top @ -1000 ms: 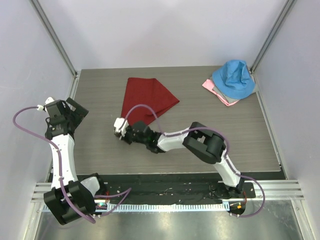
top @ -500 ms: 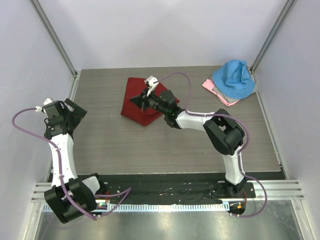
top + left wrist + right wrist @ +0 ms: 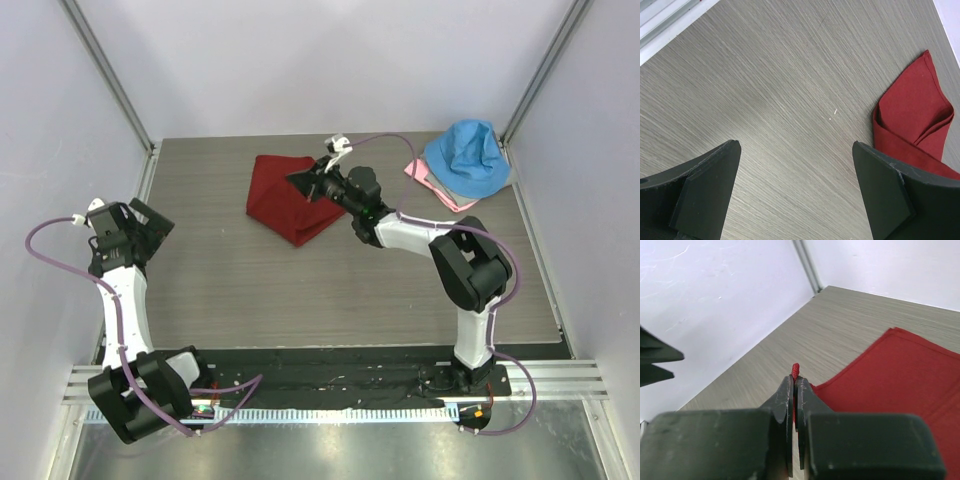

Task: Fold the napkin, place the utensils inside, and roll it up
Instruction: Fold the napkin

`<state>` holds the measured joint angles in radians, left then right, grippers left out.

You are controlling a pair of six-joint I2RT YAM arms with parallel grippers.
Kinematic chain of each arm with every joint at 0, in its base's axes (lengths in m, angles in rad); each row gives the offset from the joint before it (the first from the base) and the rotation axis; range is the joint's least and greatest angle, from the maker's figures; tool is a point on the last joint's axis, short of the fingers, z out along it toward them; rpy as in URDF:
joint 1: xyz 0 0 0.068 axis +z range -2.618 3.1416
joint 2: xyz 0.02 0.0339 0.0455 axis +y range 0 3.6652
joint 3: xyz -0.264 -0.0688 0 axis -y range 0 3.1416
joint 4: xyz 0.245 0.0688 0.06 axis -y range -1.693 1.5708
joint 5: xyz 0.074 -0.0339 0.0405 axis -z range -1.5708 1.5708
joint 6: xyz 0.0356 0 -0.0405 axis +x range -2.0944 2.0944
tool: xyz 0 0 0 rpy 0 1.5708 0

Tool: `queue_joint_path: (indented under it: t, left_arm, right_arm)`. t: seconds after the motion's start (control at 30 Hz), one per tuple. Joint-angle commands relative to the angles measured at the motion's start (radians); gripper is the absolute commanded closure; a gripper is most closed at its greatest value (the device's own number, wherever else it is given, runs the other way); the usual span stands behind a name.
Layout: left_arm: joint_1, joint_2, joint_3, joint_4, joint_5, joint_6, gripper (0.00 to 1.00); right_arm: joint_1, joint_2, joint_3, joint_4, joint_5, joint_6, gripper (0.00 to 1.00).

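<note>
I need to move my right gripper down and to the right in the top view, onto the napkin's end facing the blue cloth, because the napkin's corner is still raised.
The dark red napkin (image 3: 290,198) lies folded over itself at the back middle of the table. My right gripper (image 3: 303,179) is shut on a corner of the napkin (image 3: 795,369) and holds it a little above the cloth. The rest of the napkin (image 3: 900,375) spreads out below and to the right in the right wrist view. My left gripper (image 3: 150,222) is open and empty at the far left, above bare table. The napkin's edge (image 3: 912,125) shows at the right of the left wrist view, apart from the fingers. The fork is out of view.
A light blue bucket hat (image 3: 465,160) lies on a pale pink cloth (image 3: 432,185) at the back right corner. Grey walls and metal frame posts (image 3: 110,80) surround the table. The back wall is close behind the napkin.
My right gripper has carried the napkin's corner from the near left up and over to the back right, folding the cloth onto itself. The left arm has barely moved.
</note>
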<state>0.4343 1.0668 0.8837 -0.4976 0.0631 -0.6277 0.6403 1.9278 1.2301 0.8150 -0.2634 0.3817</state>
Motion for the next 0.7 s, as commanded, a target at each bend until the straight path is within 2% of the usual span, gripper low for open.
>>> queue_joint_path:
  t: [0.0, 0.33, 0.67]
  left_arm:
    - [0.009, -0.004, -0.005, 0.054, 0.023, -0.01, 0.0]
    - [0.009, 0.005, -0.009, 0.06, 0.04, -0.024, 0.0]
    - [0.009, 0.005, -0.011, 0.062, 0.044, -0.021, 0.0]
  right_arm:
    - [-0.036, -0.067, -0.03, 0.055, 0.042, 0.031, 0.99]
    - [-0.125, -0.052, -0.096, 0.082, 0.076, 0.068, 0.99]
    - [-0.206, 0.06, -0.123, 0.135, 0.096, 0.129, 0.99]
